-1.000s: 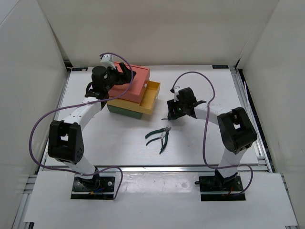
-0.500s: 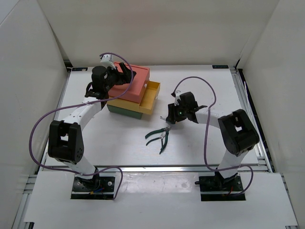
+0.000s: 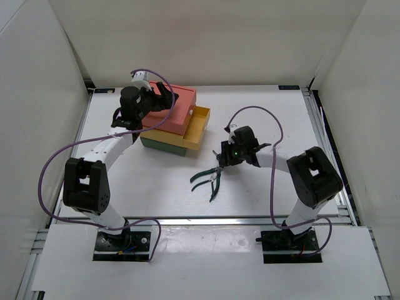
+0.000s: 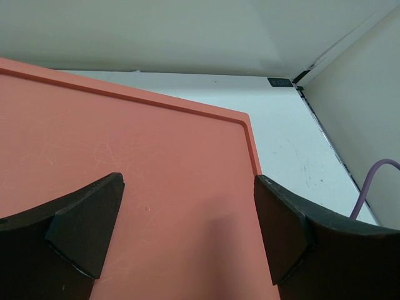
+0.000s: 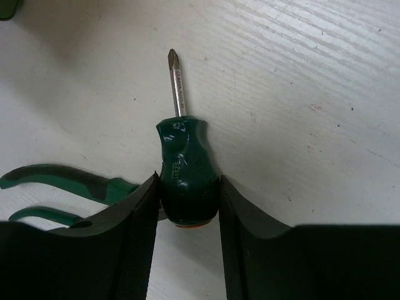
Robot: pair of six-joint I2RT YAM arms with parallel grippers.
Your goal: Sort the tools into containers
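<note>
The yellow drawer [image 3: 197, 129] stands open. I will next lift the stubby screwdriver in my right gripper and carry it outward, left in the top view, over that drawer.
My right gripper [image 5: 187, 200] is shut on the dark-green handle of a stubby screwdriver [image 5: 185, 169], whose tip points away, low over the white table. In the top view this gripper [image 3: 225, 157] is just beyond two green-handled pliers [image 3: 209, 179]; two pliers handles show at the left of the right wrist view. My left gripper [image 4: 187, 231] is open and empty over the salmon-red top drawer [image 4: 156, 156]. In the top view it [image 3: 164, 95] sits over the stack: salmon-red [image 3: 178, 112], yellow [image 3: 199, 128] slid out to the right, dark green [image 3: 159, 144]. No wrenches show.
White walls close in the table [image 3: 269, 112] at the back and both sides. Purple cables [image 3: 256, 109] loop above both arms. A metal rail [image 3: 325, 144] runs along the table's right edge.
My right gripper has moved nearer, toward the pliers. The left arm has not moved.
</note>
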